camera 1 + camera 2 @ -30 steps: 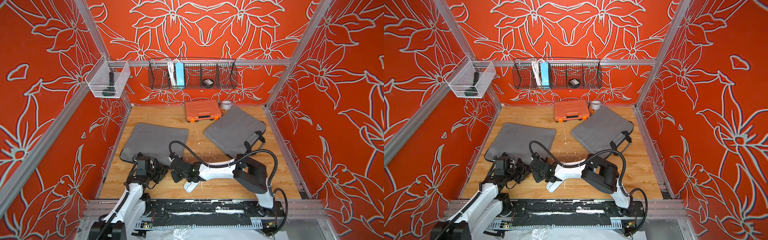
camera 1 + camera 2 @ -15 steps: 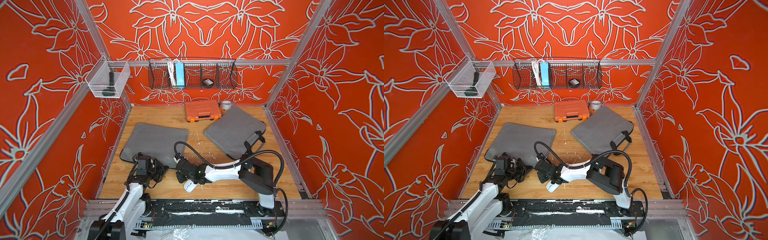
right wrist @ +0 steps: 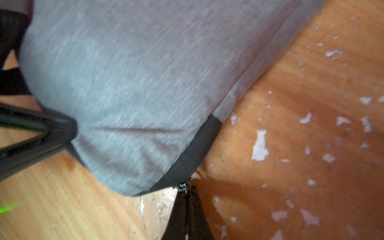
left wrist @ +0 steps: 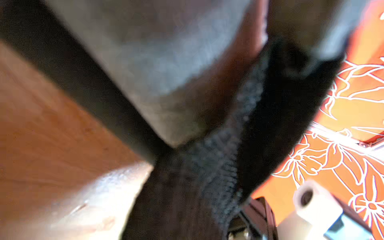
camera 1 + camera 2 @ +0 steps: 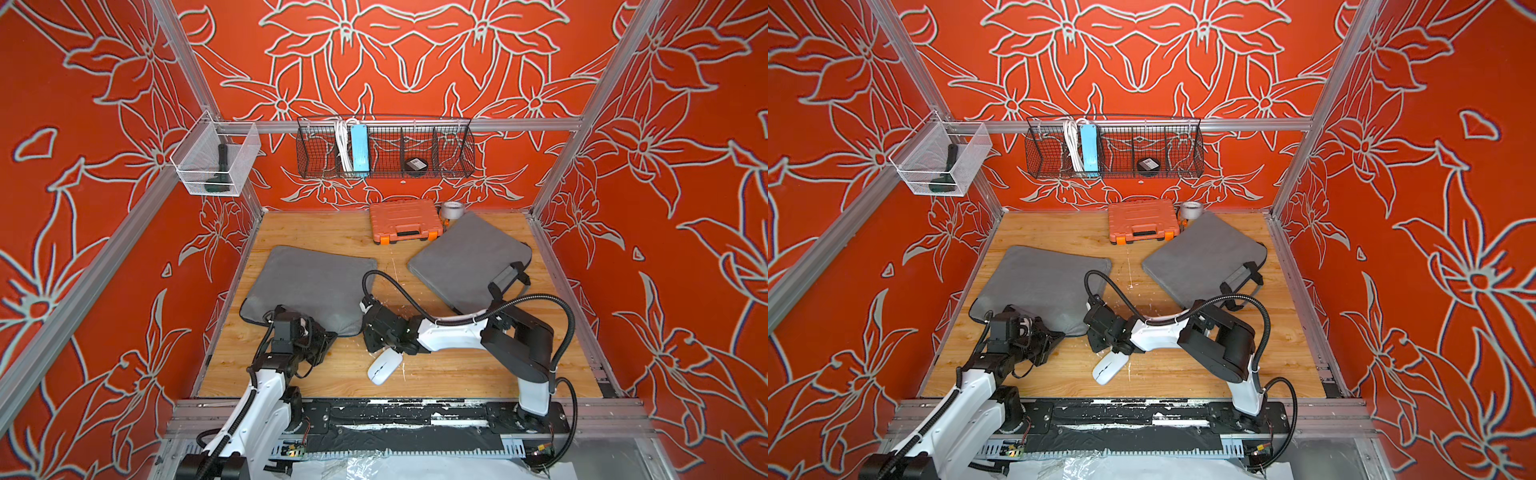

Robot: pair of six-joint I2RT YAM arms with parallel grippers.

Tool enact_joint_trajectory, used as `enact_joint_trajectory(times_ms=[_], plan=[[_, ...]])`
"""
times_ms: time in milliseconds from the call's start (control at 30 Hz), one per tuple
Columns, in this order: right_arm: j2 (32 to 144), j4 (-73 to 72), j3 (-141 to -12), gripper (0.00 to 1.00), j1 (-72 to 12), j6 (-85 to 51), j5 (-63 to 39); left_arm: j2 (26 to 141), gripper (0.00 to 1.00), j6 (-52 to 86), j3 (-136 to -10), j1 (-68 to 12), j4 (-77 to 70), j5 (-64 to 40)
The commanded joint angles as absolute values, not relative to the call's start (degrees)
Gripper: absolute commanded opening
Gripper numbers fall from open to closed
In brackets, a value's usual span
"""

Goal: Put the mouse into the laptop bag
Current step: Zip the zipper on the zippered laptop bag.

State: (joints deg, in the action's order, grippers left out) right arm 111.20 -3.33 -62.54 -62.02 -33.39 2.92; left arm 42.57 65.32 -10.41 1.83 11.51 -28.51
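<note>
The zipper pull [image 3: 183, 185] in my right gripper should go outward around the bag's corner next. I should free it at the black zipper edge's far end [image 3: 215, 120], since that edge stops there.
The white mouse [image 5: 384, 366] [image 5: 1108, 369] lies on the wooden floor near the front, just under my right wrist. The grey laptop bag [image 5: 311, 282] [image 5: 1042, 278] lies flat at the left. My right gripper [image 5: 366, 336] [image 3: 186, 192] is at the bag's near right corner, shut on the small metal zipper pull [image 3: 183, 185]. My left gripper [image 5: 327, 335] [image 5: 1059, 332] is at the bag's near edge, shut on its black zipper edge [image 4: 228, 135]. The left wrist view is blurred, showing grey fabric [image 4: 155, 62] lifted close to the lens.
A second grey bag [image 5: 469, 257] with a black handle lies at the right. An orange tool case [image 5: 405, 220] and a tape roll [image 5: 453, 210] sit by the back wall. A wire basket [image 5: 384, 147] and a clear bin [image 5: 216, 162] hang on the walls.
My right gripper has slid a little to the right along the bag's near edge, and more of the mouse shows. My left gripper has stayed still, shut on the bag's edge.
</note>
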Motion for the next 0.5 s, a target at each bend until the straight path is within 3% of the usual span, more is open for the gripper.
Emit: enact_joint_trajectory(times_ms=[0, 467], plan=[[113.4, 5.0, -63.0, 0.00, -57.7, -33.1, 7.5, 42.0, 0.00, 64.2, -11.2, 2.2, 14.5, -26.9], [120.3, 14.9, -75.9, 0.00, -55.4, -32.5, 12.0, 41.7, 0.00, 63.6, -11.3, 2.3, 14.5, -29.2]])
